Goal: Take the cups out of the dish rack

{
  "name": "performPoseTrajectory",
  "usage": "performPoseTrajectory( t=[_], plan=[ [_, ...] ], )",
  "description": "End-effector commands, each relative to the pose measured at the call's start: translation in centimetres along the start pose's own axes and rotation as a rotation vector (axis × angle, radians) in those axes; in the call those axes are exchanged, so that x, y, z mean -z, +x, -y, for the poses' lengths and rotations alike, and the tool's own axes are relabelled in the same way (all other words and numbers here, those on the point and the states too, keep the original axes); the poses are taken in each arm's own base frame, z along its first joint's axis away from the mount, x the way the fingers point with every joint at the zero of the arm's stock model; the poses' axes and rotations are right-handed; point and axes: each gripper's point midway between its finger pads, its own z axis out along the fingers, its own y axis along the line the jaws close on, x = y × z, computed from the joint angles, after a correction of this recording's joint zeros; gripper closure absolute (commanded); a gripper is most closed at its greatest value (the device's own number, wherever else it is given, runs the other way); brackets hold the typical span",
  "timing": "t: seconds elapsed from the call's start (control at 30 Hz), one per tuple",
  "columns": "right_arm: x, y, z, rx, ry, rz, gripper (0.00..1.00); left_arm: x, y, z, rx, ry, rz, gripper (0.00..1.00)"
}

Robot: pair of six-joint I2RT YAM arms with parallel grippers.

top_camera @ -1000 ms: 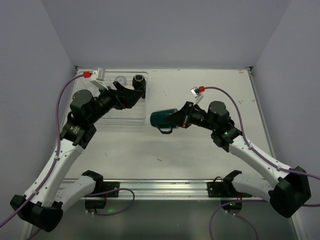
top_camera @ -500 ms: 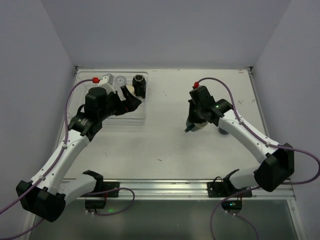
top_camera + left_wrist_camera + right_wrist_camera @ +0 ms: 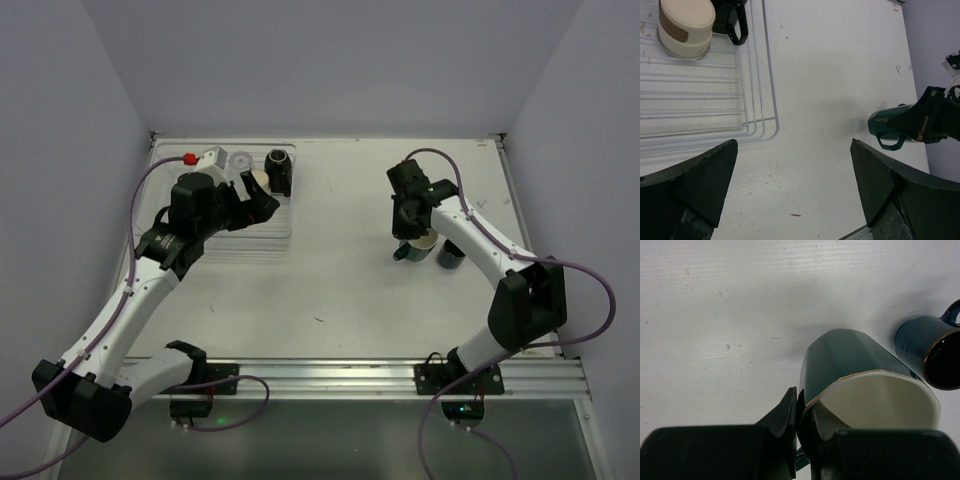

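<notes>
The robot needs to lower its right gripper until the base of the dark teal cup (image 3: 419,246) rests on the bare table just below, beside the blue cup, and let go of the dark teal cup's rim.
The clear dish rack (image 3: 225,232) lies at the far left and holds a clear cup (image 3: 240,160), a black mug (image 3: 278,170) and a cream cup with a brown band (image 3: 259,180). My left gripper (image 3: 264,205) hovers open and empty over the rack's right edge. The left wrist view shows the gripper (image 3: 795,185), the cream cup (image 3: 685,25), the black mug (image 3: 730,22) and the rack (image 3: 705,105). My right gripper (image 3: 409,236) is shut on the rim of the dark teal cup (image 3: 419,246), upright at the right. The rim pinch (image 3: 802,412) and the cup (image 3: 855,360) show in the right wrist view.
A blue cup (image 3: 449,256) stands upright on the table just right of the teal cup; it also shows in the right wrist view (image 3: 927,347). The white table (image 3: 330,290) has raised edges at the far side and at the right. A metal rail runs along the near edge.
My right arm carried the teal cup from near the rack to the right and turned it upright beside the blue cup. My left arm shifted slightly over the rack.
</notes>
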Motion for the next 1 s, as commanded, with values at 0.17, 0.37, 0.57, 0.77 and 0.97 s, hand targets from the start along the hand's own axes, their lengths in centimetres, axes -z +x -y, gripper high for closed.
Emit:
performPoseTrajectory(
  t=[0.17, 0.37, 0.57, 0.77, 0.97],
  plan=[
    [-1.5, -1.5, 0.6, 0.037, 0.027, -0.006, 1.00, 0.1, -1.2, 0.8, -0.013, 0.019, 0.033, 0.02],
    [-2.9, -0.9, 0.8, 0.031, 0.025, -0.041, 1.00, 0.0, -1.1, 0.5, -0.027, 0.000, 0.020, 0.03],
    [-4.4, -0.2, 1.2, 0.035, 0.038, -0.083, 1.00, 0.0, -0.9, 0.2, -0.032, -0.006, 0.019, 0.02],
    [-5.4, 0.3, 1.5, 0.022, 0.032, -0.103, 1.00, -0.5, -0.3, -0.4, -0.031, -0.024, 0.006, 0.03],
    [-5.8, 0.6, 1.2, 0.015, 0.016, -0.102, 0.94, -1.6, 0.0, -1.6, -0.050, -0.085, -0.022, 0.04]
  ],
)
